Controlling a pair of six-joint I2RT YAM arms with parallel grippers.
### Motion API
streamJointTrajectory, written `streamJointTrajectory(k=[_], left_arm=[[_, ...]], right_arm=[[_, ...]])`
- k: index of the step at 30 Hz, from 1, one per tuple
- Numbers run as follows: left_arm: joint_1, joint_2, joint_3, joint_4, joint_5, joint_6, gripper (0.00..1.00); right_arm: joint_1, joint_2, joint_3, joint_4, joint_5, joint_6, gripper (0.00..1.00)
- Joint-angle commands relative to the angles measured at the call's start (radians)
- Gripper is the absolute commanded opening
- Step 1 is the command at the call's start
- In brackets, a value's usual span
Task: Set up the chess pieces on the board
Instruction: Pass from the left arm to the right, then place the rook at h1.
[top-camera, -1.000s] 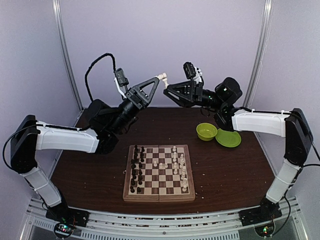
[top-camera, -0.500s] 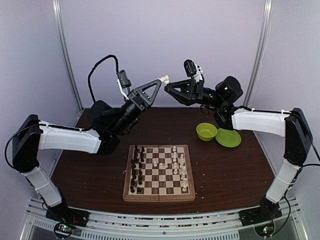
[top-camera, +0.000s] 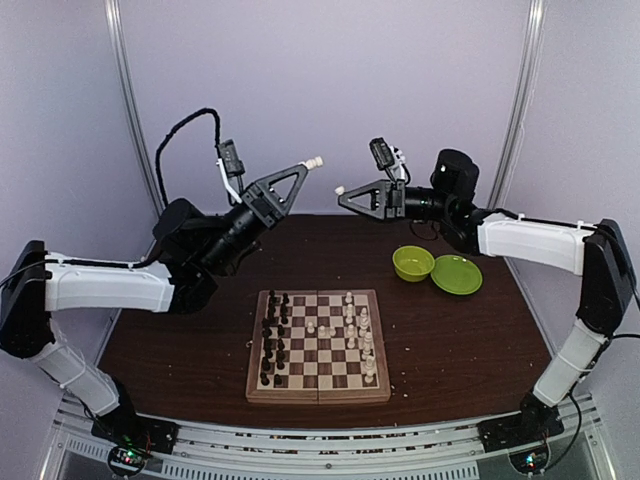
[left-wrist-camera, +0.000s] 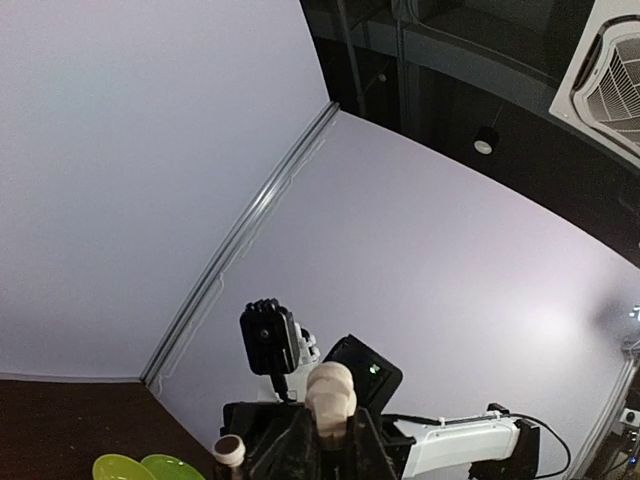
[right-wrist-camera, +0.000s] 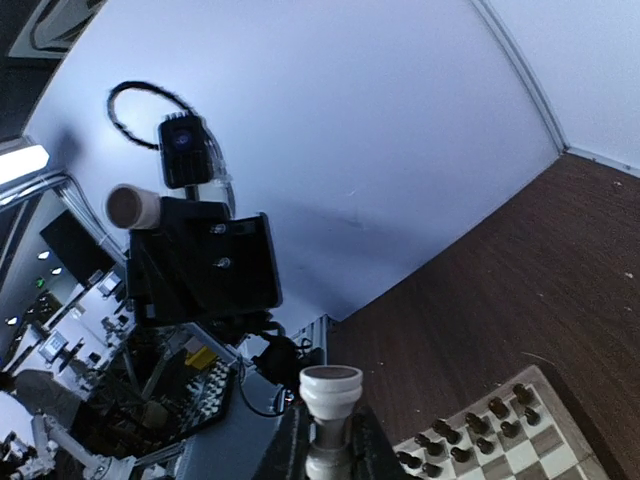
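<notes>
The right gripper will next turn the base of the cream piece downward, then lower the piece onto the board's empty corner square nearest the bowl.
The board lies on the table near the front. Dark chess pieces fill its left columns and cream ones its right, with a few cream pieces nearer the middle. Both arms are raised high behind the board, tips facing each other with a small gap. My left gripper is shut on a cream piece, its rounded head sticking out past the fingers. My right gripper is shut on another cream piece, its round base pointing outward. The right wrist view shows the board's dark rows below.
A green bowl and a green plate sit on the dark table at the back right of the board. Small white crumbs dot the table by the board's right side. Pale walls enclose the space.
The right gripper's jaws have closed, and it now has a cream piece. The two gripper tips, nearly touching before, have drawn apart: the left arm pulled back left, the right gripper dropped slightly.
</notes>
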Motion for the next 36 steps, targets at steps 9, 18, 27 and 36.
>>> streamJointTrajectory(k=[9, 18, 27, 36], left_arm=[[0.010, -0.343, -0.120, -0.417, -0.121, 0.313, 0.00], [0.010, -0.385, -0.171, -0.463, -0.144, 0.315, 0.00], [0.010, -0.371, -0.202, -0.434, -0.140, 0.286, 0.00], [0.010, -0.362, -0.238, -0.408, -0.135, 0.254, 0.00]], right_arm=[[-0.017, 0.007, 0.528, -1.641, 0.644, -1.808, 0.06], [0.130, -0.047, 0.297, -1.498, 1.174, -2.353, 0.06], [0.195, 0.086, 0.358, -1.470, 1.361, -2.518, 0.06], [0.255, 0.279, 0.467, -1.471, 1.511, -2.507, 0.08]])
